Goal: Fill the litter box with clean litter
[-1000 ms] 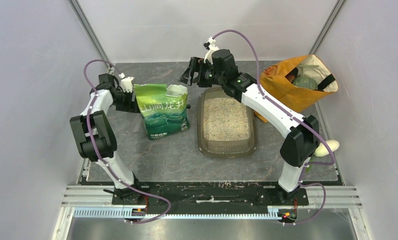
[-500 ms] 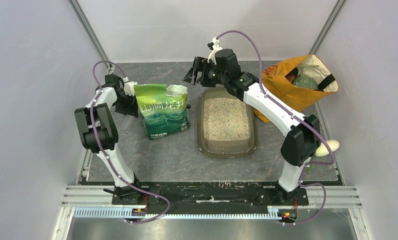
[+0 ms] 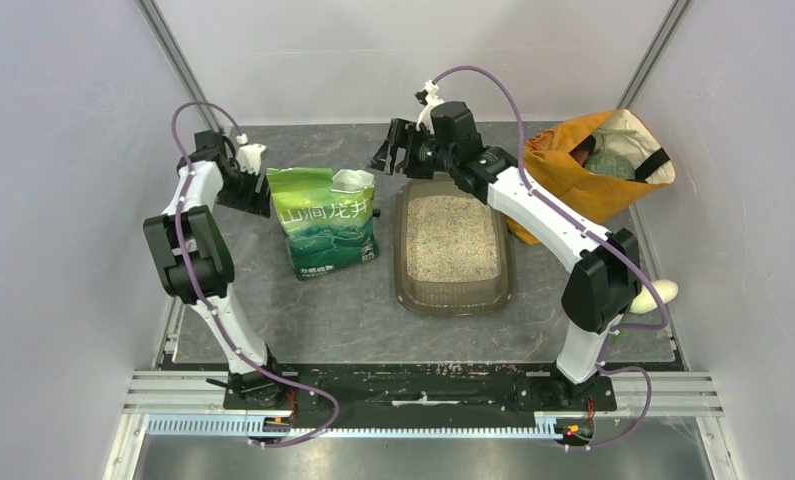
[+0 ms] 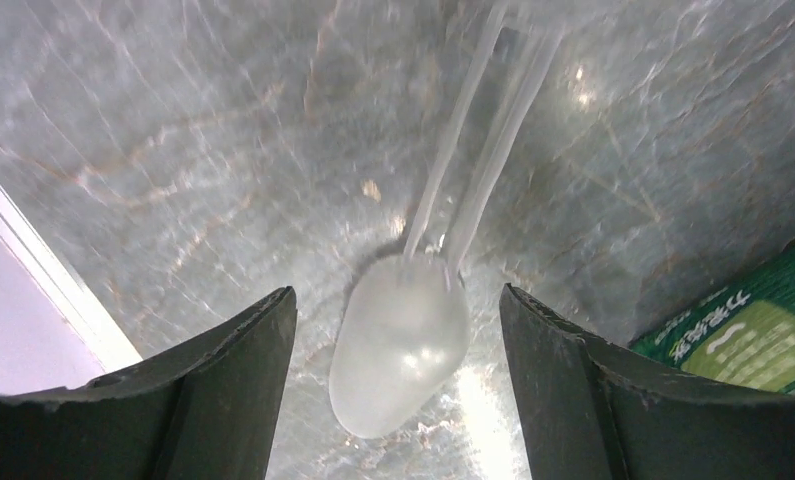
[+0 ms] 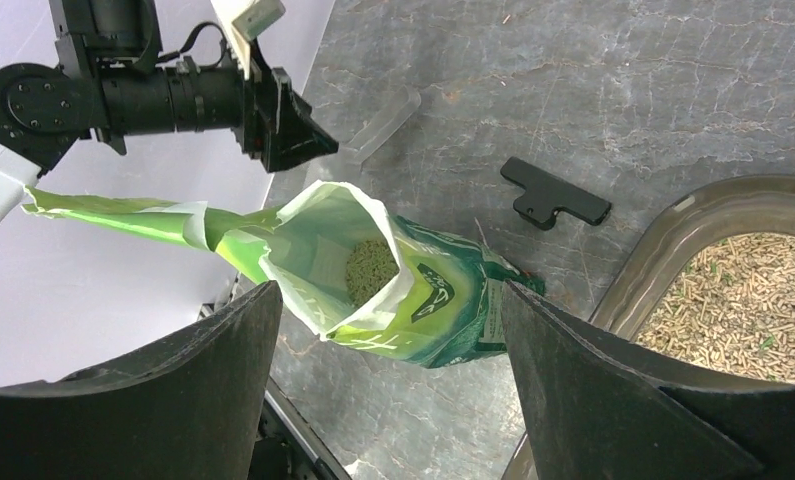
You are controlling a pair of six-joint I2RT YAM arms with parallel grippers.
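Observation:
The clear spoon's handle is narrow next to the spoon's bowl and fits between my open fingers, so my left gripper will lower and close there.
The litter box is a dark translucent tray at the table's middle, and its rim also shows in the right wrist view. Pale clean litter covers its floor. The green pouch stands open to its left, with granules visible inside its mouth. My left gripper is open just behind the pouch's left side, hanging over a clear plastic spoon that lies on the table between the jaws. My right gripper is open and empty, above the table behind the pouch and tray.
An orange cloth bag stands at the back right, against the tray's far corner. A black clip lies on the table between pouch and tray. A white object lies at the right edge. Grey walls close in on both sides.
My left gripper has drawn back from the pouch's left edge toward the rear left, its jaws narrowing and widening again. The right gripper shifted slightly right and to the front.

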